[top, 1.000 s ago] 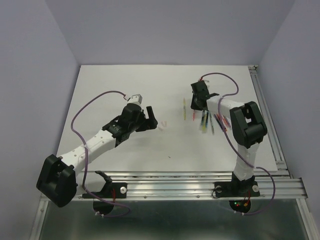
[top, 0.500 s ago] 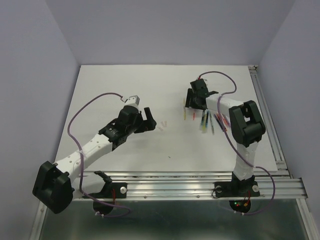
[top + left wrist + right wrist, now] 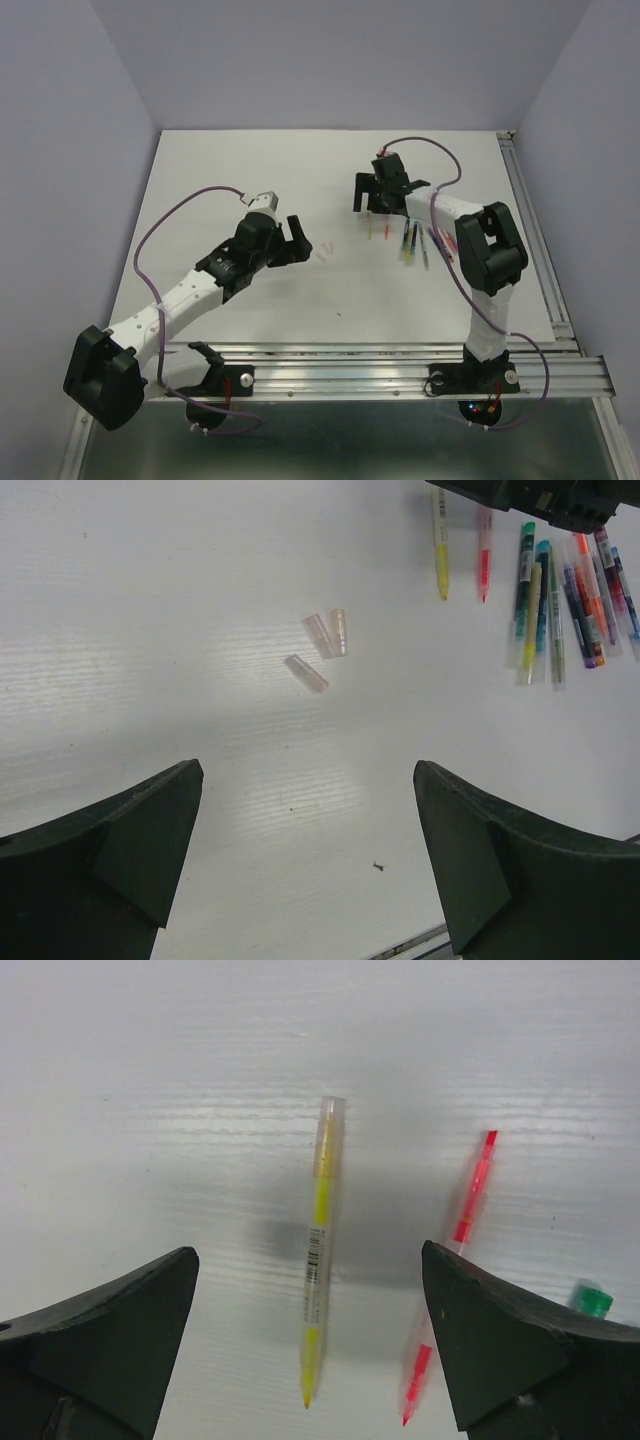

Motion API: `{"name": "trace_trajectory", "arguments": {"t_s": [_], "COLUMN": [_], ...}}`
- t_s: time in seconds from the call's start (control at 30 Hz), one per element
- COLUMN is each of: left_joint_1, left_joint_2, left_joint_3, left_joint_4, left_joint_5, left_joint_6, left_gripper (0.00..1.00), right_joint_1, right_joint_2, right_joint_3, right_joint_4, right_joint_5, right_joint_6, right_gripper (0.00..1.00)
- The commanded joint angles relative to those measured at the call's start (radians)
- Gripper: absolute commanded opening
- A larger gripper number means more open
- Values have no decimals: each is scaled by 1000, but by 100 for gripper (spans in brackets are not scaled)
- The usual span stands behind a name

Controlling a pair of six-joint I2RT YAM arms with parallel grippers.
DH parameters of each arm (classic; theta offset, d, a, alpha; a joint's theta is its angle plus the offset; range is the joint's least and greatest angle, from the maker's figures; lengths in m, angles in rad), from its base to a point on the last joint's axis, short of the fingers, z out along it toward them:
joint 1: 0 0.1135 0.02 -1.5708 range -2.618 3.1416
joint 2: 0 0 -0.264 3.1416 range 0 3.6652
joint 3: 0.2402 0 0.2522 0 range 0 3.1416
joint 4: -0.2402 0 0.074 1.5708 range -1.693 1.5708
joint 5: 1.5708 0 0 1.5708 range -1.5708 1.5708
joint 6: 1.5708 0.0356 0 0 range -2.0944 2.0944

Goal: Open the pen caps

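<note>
I will next lower my right gripper onto the yellow pen's barcoded middle (image 3: 369, 218) (image 3: 316, 1251) and close there, as the pen lies lengthwise between my open fingers, its cap beyond them.
Three pale translucent pen caps (image 3: 325, 635) lie loose on the white table, ahead of my left gripper (image 3: 307, 780), which is open and empty. From above, the caps (image 3: 327, 250) sit just right of the left gripper (image 3: 300, 238). My right gripper (image 3: 310, 1255) is open and hovers over a yellow pen (image 3: 320, 1250) that lies flat between its fingers, untouched. A red pen (image 3: 465, 1210) lies by the right finger. From above, the right gripper (image 3: 366, 198) stands over the yellow pen (image 3: 371, 226). Several more coloured pens (image 3: 420, 243) lie in a bunch to the right.
The pen bunch (image 3: 565, 600) shows at the top right of the left wrist view. An aluminium rail (image 3: 400, 355) runs along the table's near edge and another (image 3: 535, 230) along its right side. Purple walls close in the back and sides.
My right gripper has opened wide and shifted left, now over the yellow pen. The left arm has edged slightly back with its gripper still open.
</note>
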Motion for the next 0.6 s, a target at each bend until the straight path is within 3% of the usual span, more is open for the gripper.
{"name": "trace_trajectory", "arguments": {"t_s": [0.0,0.13,0.23,0.4,0.57], "left_joint_1": [-3,-4,-4,-4,-4], "left_joint_2": [-22,-22,-22,-27,-22], "left_joint_3": [-9,-6,-6,-4,6], "left_joint_4": [29,26,22,14,6], "left_joint_5": [-15,-21,-25,-48,-73], "left_joint_6": [4,2,1,-9,-21], "left_gripper": [99,99,99,99,99], "right_joint_1": [27,36,37,50,76], "right_joint_2": [46,83,113,126,150], "right_joint_3": [114,139,156,127,104], "right_joint_4": [8,2,-32,-31,-38], "right_joint_5": [33,51,63,94,151], "right_joint_6": [-39,-45,-42,-44,-33], "right_gripper": [97,90,74,59,31]}}
